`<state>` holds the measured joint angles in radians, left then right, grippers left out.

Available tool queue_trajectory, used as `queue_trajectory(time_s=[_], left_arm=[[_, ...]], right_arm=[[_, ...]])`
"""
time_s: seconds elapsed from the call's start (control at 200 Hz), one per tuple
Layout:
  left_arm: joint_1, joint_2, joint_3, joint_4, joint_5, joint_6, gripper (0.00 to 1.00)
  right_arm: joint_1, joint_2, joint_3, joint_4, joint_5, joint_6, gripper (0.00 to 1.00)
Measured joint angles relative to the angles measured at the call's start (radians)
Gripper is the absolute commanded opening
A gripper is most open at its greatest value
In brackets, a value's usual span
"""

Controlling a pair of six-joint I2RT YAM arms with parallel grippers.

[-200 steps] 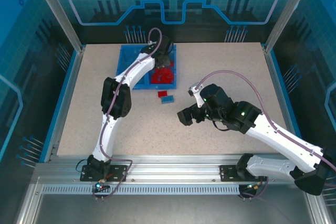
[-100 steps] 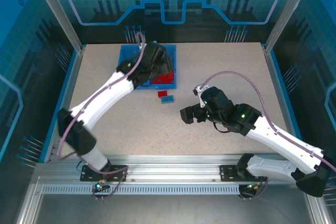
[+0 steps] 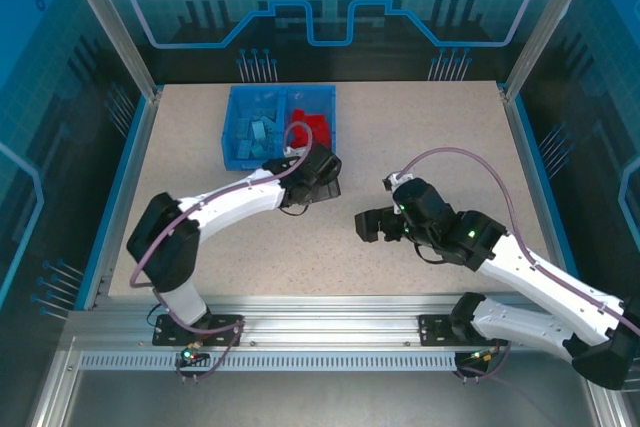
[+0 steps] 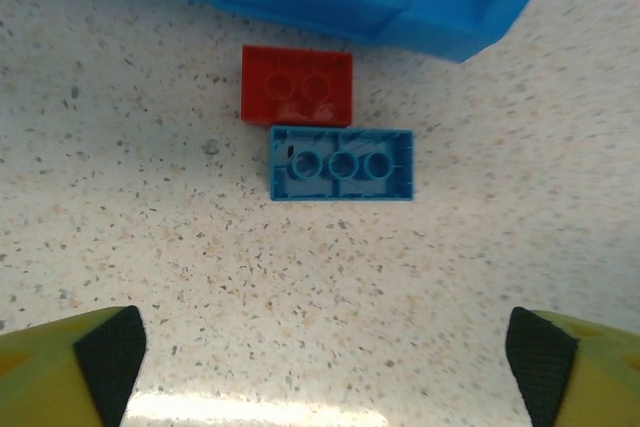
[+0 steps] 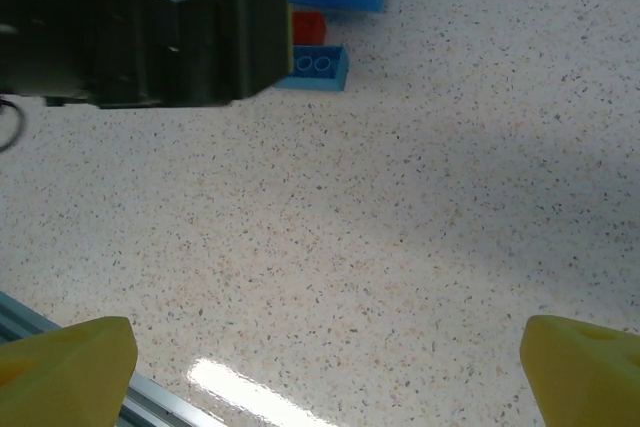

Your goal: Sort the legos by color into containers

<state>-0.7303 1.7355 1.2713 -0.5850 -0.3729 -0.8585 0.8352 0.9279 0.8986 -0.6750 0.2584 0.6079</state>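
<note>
The light blue brick (image 4: 341, 163) has the red brick (image 4: 297, 85) against its far long side, so my left gripper will go down over the light blue brick next, with one finger beside each of its short ends.
Two loose legos lie on the table just in front of the blue bin (image 4: 330, 7): a red brick (image 4: 297, 85) and, touching its near side, a light blue brick (image 4: 341, 163) lying hollow side up. My left gripper (image 4: 325, 367) hovers over them, open and holding nothing, its fingertips (image 4: 100, 357) wide apart. From above, the left gripper (image 3: 318, 175) covers both bricks. The bin (image 3: 232, 127) holds light blue legos (image 3: 255, 132) in its left compartment and red legos (image 3: 310, 129) in its right. My right gripper (image 3: 370, 225) is open and holding nothing, to the right of the bricks.
In the right wrist view the left arm's dark wrist (image 5: 150, 32) stands ahead, with the blue brick (image 5: 315, 65) and red brick (image 5: 308, 27) beside it. Bare speckled table (image 3: 420, 127) spreads right of the bin. The metal front rail (image 3: 330, 322) borders the near edge.
My left arm has pulled back from above the bin and moved over the two loose bricks in front of it. My right gripper has drifted slightly right and nearer.
</note>
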Motion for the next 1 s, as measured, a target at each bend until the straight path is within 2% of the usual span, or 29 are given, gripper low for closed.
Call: queue_trajectory(time_s=[0.205, 0.35, 0.71, 0.86, 1.0], left_arm=[[0.005, 0.181, 0.099, -0.004, -0.025, 0.005, 0.99], [0.018, 0.257, 0.162, -0.002, -0.039, 0.031, 0.98], [0.075, 0.359, 0.219, 0.01, -0.031, 0.078, 0.78], [0.074, 0.381, 0.219, 0.015, -0.026, 0.077, 0.63], [0.073, 0.379, 0.219, 0.015, -0.027, 0.075, 0.54]], right_arm=[[-0.022, -0.047, -0.048, 0.002, -0.012, 0.006, 1.0], [-0.045, -0.058, -0.056, 0.003, -0.023, 0.006, 1.0], [-0.079, -0.06, -0.056, 0.002, -0.05, 0.005, 1.0], [-0.079, -0.06, -0.061, 0.003, -0.058, 0.005, 1.0], [-0.08, -0.06, -0.062, 0.003, -0.059, 0.006, 1.0]])
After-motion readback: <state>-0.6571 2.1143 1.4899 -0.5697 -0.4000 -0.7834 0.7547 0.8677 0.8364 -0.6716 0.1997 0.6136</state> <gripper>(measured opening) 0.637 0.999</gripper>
